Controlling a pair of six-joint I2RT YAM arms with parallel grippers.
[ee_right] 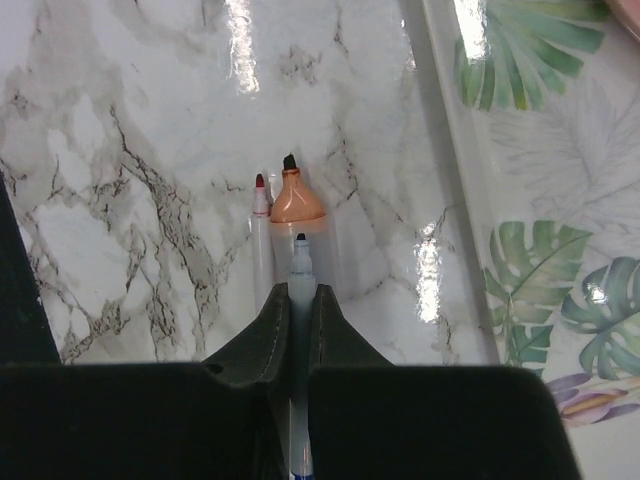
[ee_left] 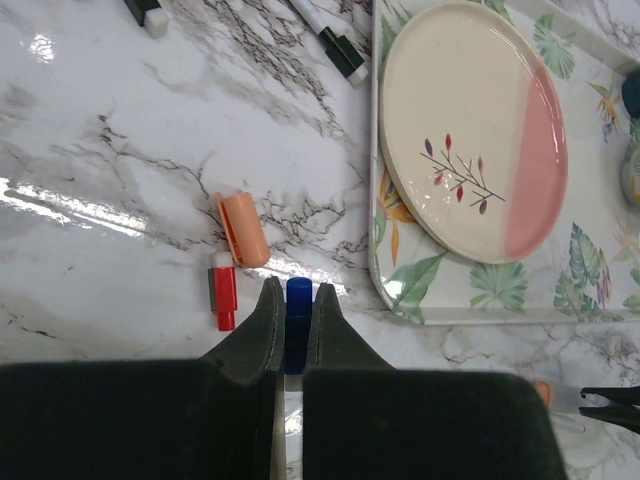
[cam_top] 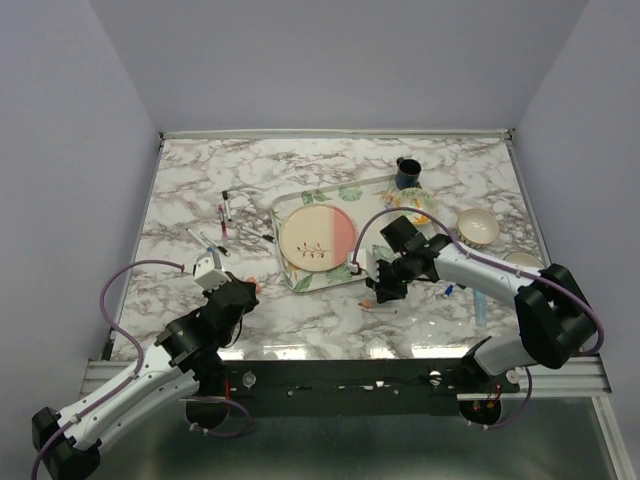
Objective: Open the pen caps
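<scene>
My left gripper moves down and away from the tray next, past the red cap onto empty marble [ee_left: 186,303].
My left gripper [ee_left: 298,290] is shut on a small blue pen cap [ee_left: 298,305], raised over the marble table. An orange cap [ee_left: 243,228] and a red cap [ee_left: 223,290] lie just left of its fingertips. My right gripper [ee_right: 299,292] is shut on a white-barrelled pen [ee_right: 300,265] whose dark tip is bare. Beneath it lie an uncapped orange highlighter [ee_right: 296,205] and an uncapped red-tipped pen [ee_right: 261,225]. In the top view the left gripper [cam_top: 245,290] is near the front left and the right gripper [cam_top: 375,285] is by the tray's front corner. Several capped pens [cam_top: 225,215] lie at the left.
A leaf-patterned tray [cam_top: 290,205] holds a cream and pink plate [cam_top: 317,238]; the tray's edge [ee_left: 440,312] lies right of my left gripper. A dark blue cup [cam_top: 407,173] and bowls [cam_top: 479,226] stand at the back right. A light-blue pen [cam_top: 481,310] lies near the right arm.
</scene>
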